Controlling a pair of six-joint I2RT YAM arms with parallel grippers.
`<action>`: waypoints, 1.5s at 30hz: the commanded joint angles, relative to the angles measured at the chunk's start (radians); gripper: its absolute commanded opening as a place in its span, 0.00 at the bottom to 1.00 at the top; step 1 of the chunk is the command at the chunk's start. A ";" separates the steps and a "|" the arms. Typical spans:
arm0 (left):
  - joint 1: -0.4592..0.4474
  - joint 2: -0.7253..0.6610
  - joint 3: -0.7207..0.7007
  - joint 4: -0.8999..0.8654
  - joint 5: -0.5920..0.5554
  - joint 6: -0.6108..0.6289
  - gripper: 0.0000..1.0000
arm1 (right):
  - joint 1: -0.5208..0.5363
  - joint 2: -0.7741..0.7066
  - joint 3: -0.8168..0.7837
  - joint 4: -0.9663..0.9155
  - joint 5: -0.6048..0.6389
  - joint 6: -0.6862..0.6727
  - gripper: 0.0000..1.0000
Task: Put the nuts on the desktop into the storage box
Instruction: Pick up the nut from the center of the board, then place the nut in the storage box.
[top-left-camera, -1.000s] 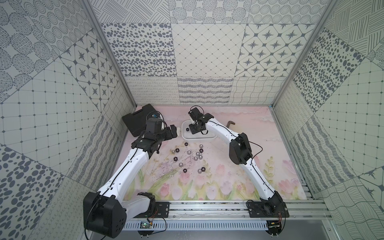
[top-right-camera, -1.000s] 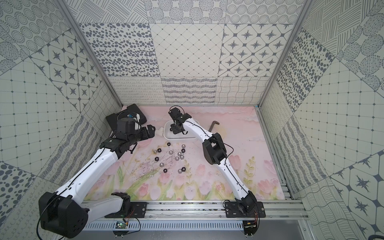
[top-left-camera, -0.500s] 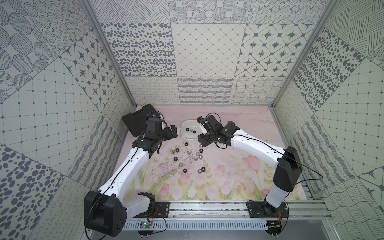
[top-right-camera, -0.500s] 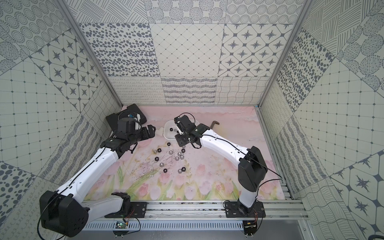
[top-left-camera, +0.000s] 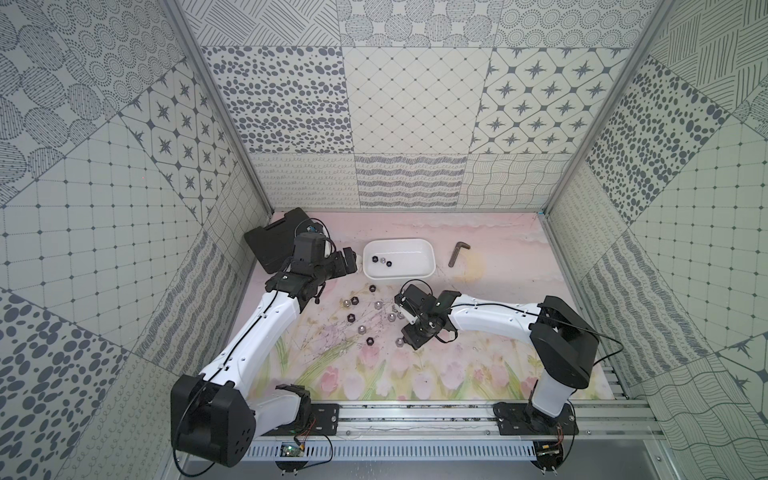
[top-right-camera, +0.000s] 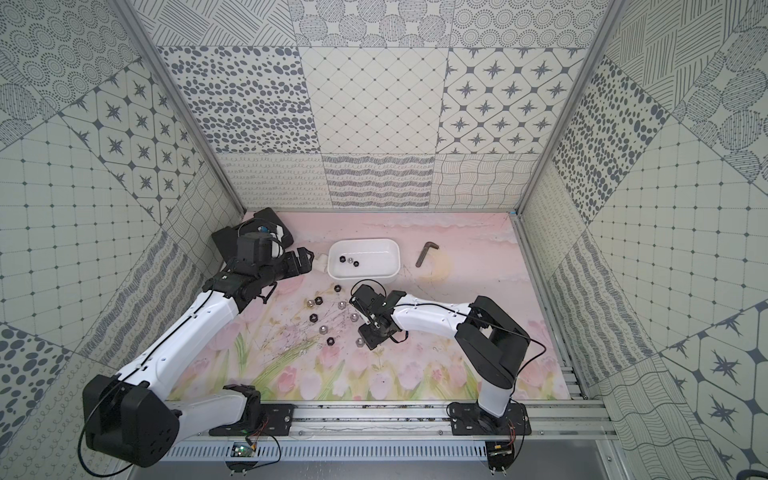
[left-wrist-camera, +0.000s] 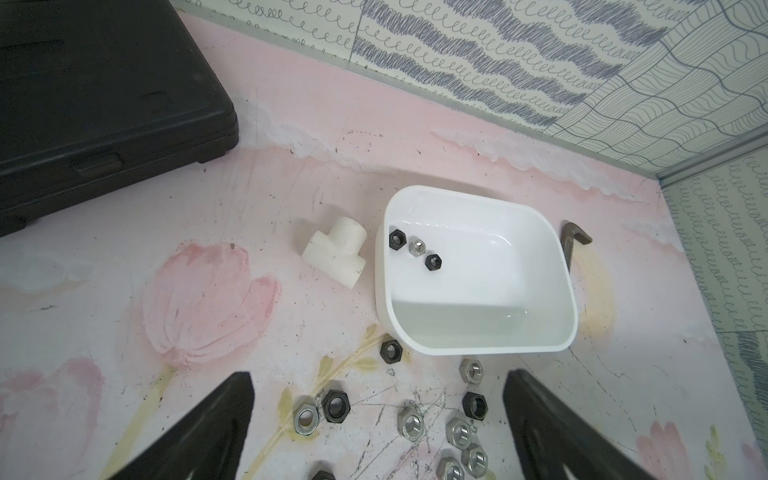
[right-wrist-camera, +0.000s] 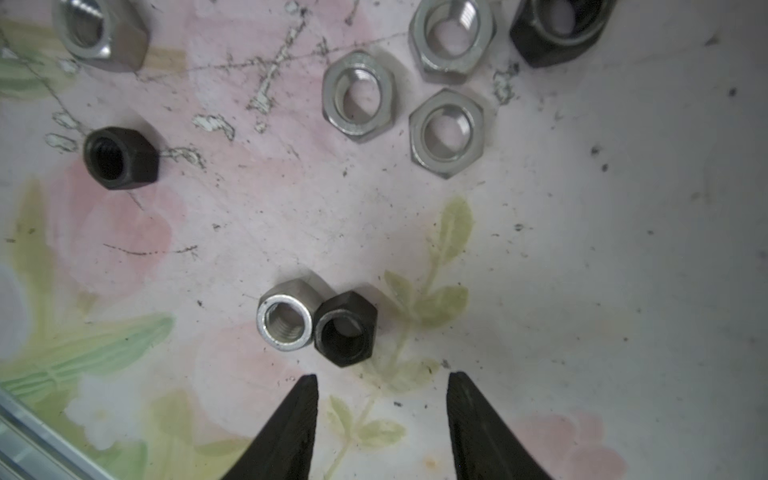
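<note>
The robot's right gripper should next lower and shift toward the silver nut until its open fingers are on both sides of the black nut (right-wrist-camera: 345, 328), which lies below the gripper, off-center toward the silver nut.
The white storage box (top-left-camera: 409, 272) (left-wrist-camera: 490, 345) stands at the back of the pink desktop (top-left-camera: 503, 286) and holds three nuts (top-left-camera: 382, 261) (left-wrist-camera: 417, 248). Several black and silver nuts (top-left-camera: 362, 329) (top-right-camera: 322, 329) lie loose in front of it. My right gripper (top-left-camera: 411, 336) (right-wrist-camera: 382, 375) hangs open just above the desktop, nothing between its fingers. A silver nut (right-wrist-camera: 284, 322) and a black nut (right-wrist-camera: 345, 328) touch each other just beyond its tips. My left gripper (top-left-camera: 349, 262) (left-wrist-camera: 380, 374) is open to the left of the box, above the loose nuts (left-wrist-camera: 411, 422).
A black plastic case (top-left-camera: 272, 241) (left-wrist-camera: 83, 104) lies in the back left corner. A white T-shaped fitting (left-wrist-camera: 336, 255) (top-right-camera: 320, 262) sits against the box's left side. A dark hex key (top-left-camera: 457, 252) (left-wrist-camera: 571, 241) lies right of the box. Patterned walls close three sides.
My right arm has swung from over the storage box back toward the front, down over the loose nuts, with its jaws a little wider. The left arm has stayed put.
</note>
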 joint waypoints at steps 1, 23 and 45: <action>-0.003 -0.005 0.007 -0.009 0.009 0.000 0.99 | 0.012 0.034 0.020 0.034 -0.015 -0.009 0.55; -0.002 -0.025 -0.014 -0.008 -0.026 0.012 0.99 | 0.022 0.108 0.082 0.003 -0.007 -0.045 0.25; -0.003 -0.043 -0.020 0.000 0.004 0.004 0.99 | -0.218 0.128 0.568 0.038 -0.025 -0.103 0.17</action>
